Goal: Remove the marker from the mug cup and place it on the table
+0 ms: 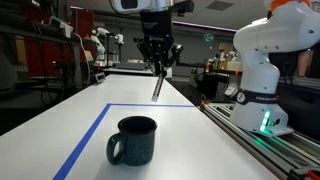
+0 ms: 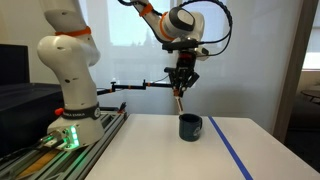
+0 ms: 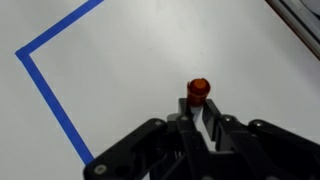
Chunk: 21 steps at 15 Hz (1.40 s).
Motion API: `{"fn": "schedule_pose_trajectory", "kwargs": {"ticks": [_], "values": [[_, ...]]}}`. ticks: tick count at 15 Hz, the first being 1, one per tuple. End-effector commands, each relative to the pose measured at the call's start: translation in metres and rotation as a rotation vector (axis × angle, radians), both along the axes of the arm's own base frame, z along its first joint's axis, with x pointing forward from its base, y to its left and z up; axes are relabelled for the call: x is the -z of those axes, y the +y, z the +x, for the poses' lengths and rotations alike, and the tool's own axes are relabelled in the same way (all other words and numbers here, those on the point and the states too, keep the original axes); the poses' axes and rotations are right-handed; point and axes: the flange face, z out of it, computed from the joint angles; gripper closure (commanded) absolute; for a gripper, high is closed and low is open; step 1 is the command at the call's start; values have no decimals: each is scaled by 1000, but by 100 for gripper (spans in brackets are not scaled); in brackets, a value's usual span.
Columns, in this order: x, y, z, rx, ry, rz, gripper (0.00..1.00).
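Note:
My gripper will move down next beside the mug [image 1: 134, 140] until the marker touches the white table, because the marker is still hanging in the air above a bare part of the table.
My gripper [image 1: 159, 62] is shut on the marker [image 1: 157, 85] and holds it in the air, hanging down from the fingers above the white table [image 1: 210, 140]. In an exterior view the marker [image 2: 179, 101] hangs above and a little to the side of the mug cup [image 2: 190, 127]. The dark teal mug [image 1: 134, 140] stands upright near the front of the table, handle to the left, well below the marker. In the wrist view the marker's orange-red cap [image 3: 198, 89] sticks out past the shut jaws [image 3: 200, 112]; the mug is out of that view.
Blue tape lines [image 1: 90, 135] mark a rectangle on the table, also in the wrist view [image 3: 50, 85]. The robot base [image 1: 262, 95] and its rail stand along one table edge. Lab clutter lies beyond the far end.

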Motion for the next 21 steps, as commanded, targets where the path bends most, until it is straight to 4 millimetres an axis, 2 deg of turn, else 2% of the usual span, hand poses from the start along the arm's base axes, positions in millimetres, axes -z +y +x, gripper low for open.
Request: {"fn": "schedule_pose_trajectory", "kwargs": {"ticks": [1, 4, 7, 12, 18, 21], "values": [[25, -42, -5, 117, -43, -27, 95], [60, -76, 1, 191, -61, -7, 95], [92, -94, 12, 220, -101, 35, 95], [134, -93, 25, 218, -137, 101, 95], [181, -93, 16, 198, -45, 126, 95], [187, -92, 15, 202, -20, 122, 95]]}}
